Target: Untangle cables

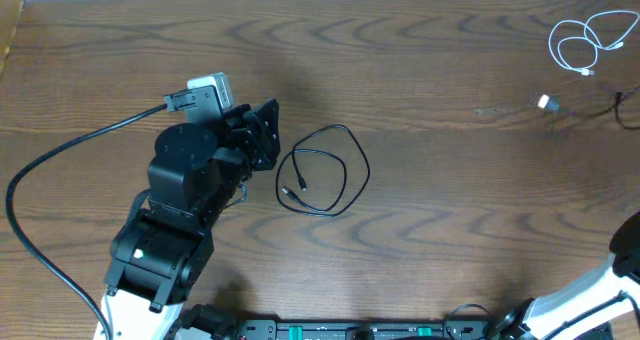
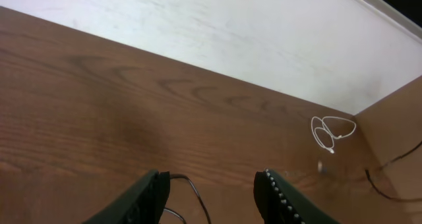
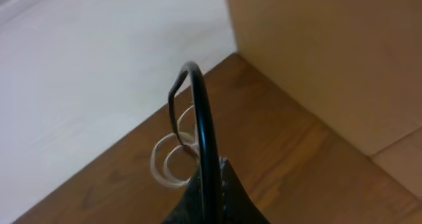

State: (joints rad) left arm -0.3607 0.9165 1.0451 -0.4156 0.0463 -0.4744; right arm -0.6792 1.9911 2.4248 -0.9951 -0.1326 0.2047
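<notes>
My right gripper moves quickly outward and down next and releases the second black cord [image 3: 198,112] beside the white cable [image 3: 173,159], as that coil lies below and outward of my gripper.
A thin black cable [image 1: 325,170] lies in a loose loop on the wooden table, just right of my left gripper [image 1: 272,132]. The left gripper [image 2: 214,197] is open and high, with that black cable [image 2: 191,191] lying on the table far below its fingers. A white cable [image 1: 585,42] lies coiled at the far right corner; it also shows in the left wrist view [image 2: 331,133] and in the right wrist view [image 3: 173,159]. My right gripper [image 3: 210,181] is shut on a second black cord [image 3: 198,112] that arches up from its jaws. The right gripper itself is out of the overhead view.
A small pale plug [image 1: 545,103] swings in the air above the table, with a dark cord [image 1: 625,110] running off the right edge. A tan wall [image 3: 330,53] stands past the table's right side. The left arm's thick black wire [image 1: 60,160] curves over the left part.
</notes>
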